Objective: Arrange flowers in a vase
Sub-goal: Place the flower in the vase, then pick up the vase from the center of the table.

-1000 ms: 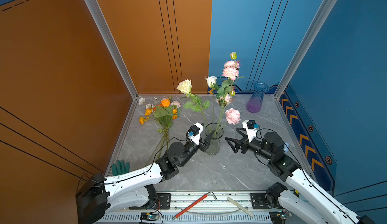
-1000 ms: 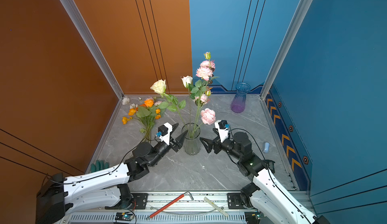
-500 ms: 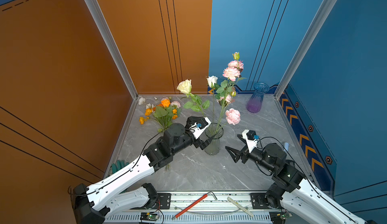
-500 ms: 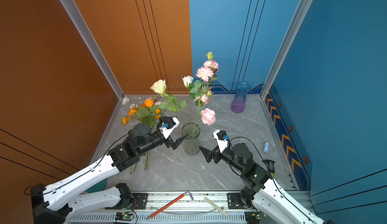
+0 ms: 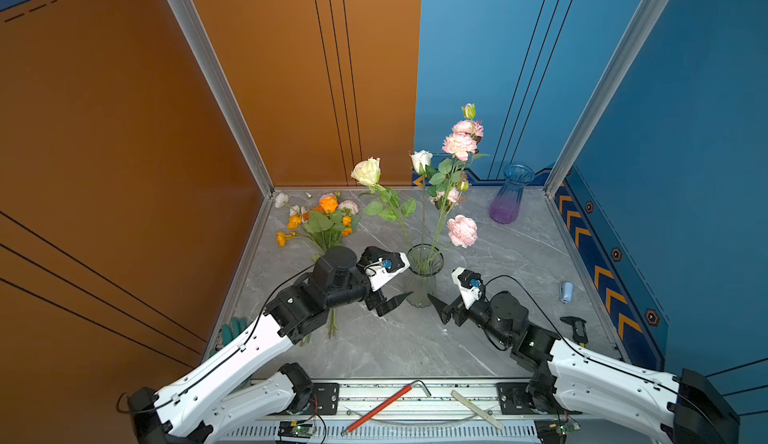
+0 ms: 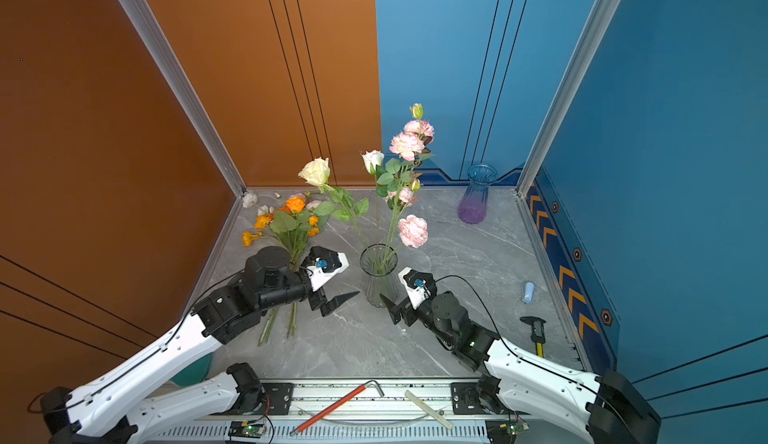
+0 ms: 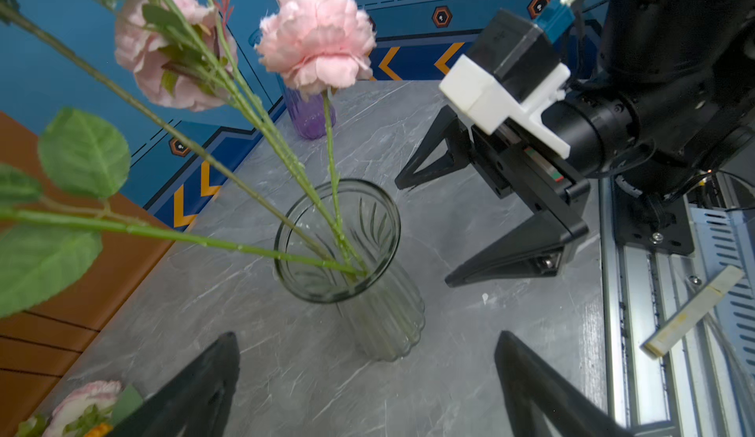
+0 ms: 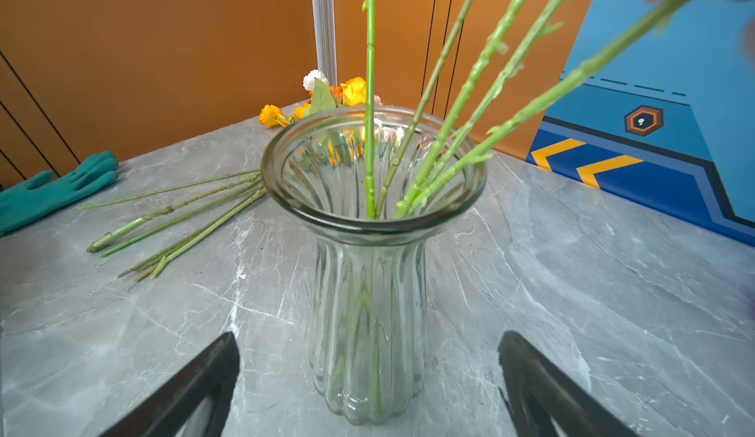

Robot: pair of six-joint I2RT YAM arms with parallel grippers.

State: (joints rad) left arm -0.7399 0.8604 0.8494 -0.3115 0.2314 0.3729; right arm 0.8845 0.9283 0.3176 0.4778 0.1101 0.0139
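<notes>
The vase stands lined up between my right gripper's open fingers, which will next slide straight toward it to straddle the vase's ribbed body below the vase's rim [image 5: 421,286] [image 8: 370,291].
A clear ribbed glass vase [image 5: 424,280] [image 6: 379,280] [image 8: 367,312] stands mid-table holding several flowers: a cream rose [image 5: 367,171], a white rose [image 5: 421,160] and pink blooms [image 5: 462,231] [image 7: 316,34]. More flowers [image 5: 328,222] [image 6: 291,222], orange, yellow and pink, lie in a bunch at the back left, stems [image 8: 175,218] toward the front. My left gripper [image 5: 395,298] [image 6: 340,301] [image 7: 367,335] is open and empty, beside the vase's left. On the vase's right, my right gripper [image 5: 436,307] [image 6: 388,307] [image 8: 367,335] [image 7: 423,232] is open and empty, facing the base.
A blue-and-purple vase [image 5: 509,199] stands at the back right corner. A green glove [image 5: 232,334] [image 8: 61,189] lies at the left edge. A hammer [image 5: 575,327] and a small pale blue object [image 5: 566,291] sit at the right. A red-handled tool [image 5: 382,406] rests on the front rail.
My left gripper opened wide and came down slightly beside the vase. My right gripper drew toward the front, then edged left toward the vase.
</notes>
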